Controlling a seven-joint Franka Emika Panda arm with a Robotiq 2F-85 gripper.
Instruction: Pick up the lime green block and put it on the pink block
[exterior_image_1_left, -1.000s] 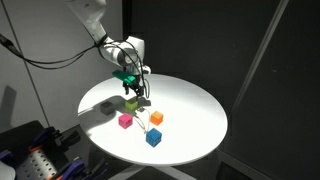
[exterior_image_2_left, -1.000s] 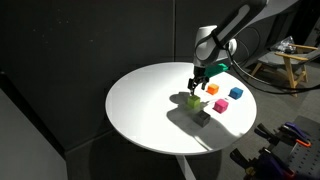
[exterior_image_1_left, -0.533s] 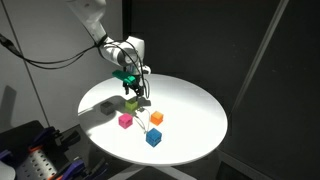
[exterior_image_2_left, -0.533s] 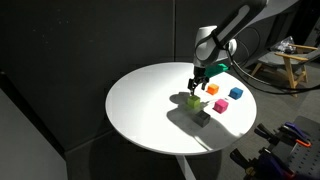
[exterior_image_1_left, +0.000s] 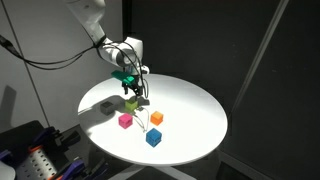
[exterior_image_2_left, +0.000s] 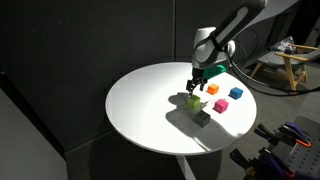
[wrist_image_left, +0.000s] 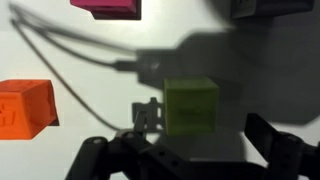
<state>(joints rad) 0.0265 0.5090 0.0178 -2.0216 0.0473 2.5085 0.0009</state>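
Note:
The lime green block (exterior_image_1_left: 131, 102) lines up between my gripper's open fingers, so my gripper must first go down to grab its opposite sides.
The lime green block (exterior_image_1_left: 131, 102) sits on the round white table (exterior_image_1_left: 190, 110); it also shows in the other exterior view (exterior_image_2_left: 194, 101) and in the wrist view (wrist_image_left: 190, 104). My gripper (exterior_image_1_left: 130, 86) hangs just above it, also seen from the opposite side (exterior_image_2_left: 195, 88). In the wrist view the gripper (wrist_image_left: 190, 150) is open and empty, its dark fingers spread wider than the block. The pink block (exterior_image_1_left: 125, 121) lies close by on the table (exterior_image_2_left: 220, 105), and at the top edge of the wrist view (wrist_image_left: 105, 8).
An orange block (exterior_image_1_left: 157, 118) (exterior_image_2_left: 212, 89) (wrist_image_left: 25, 108) and a blue block (exterior_image_1_left: 153, 138) (exterior_image_2_left: 236, 93) stand near the pink one. The gripper's dark shadow (exterior_image_2_left: 203, 116) falls on the table. Dark wall panels surround the table.

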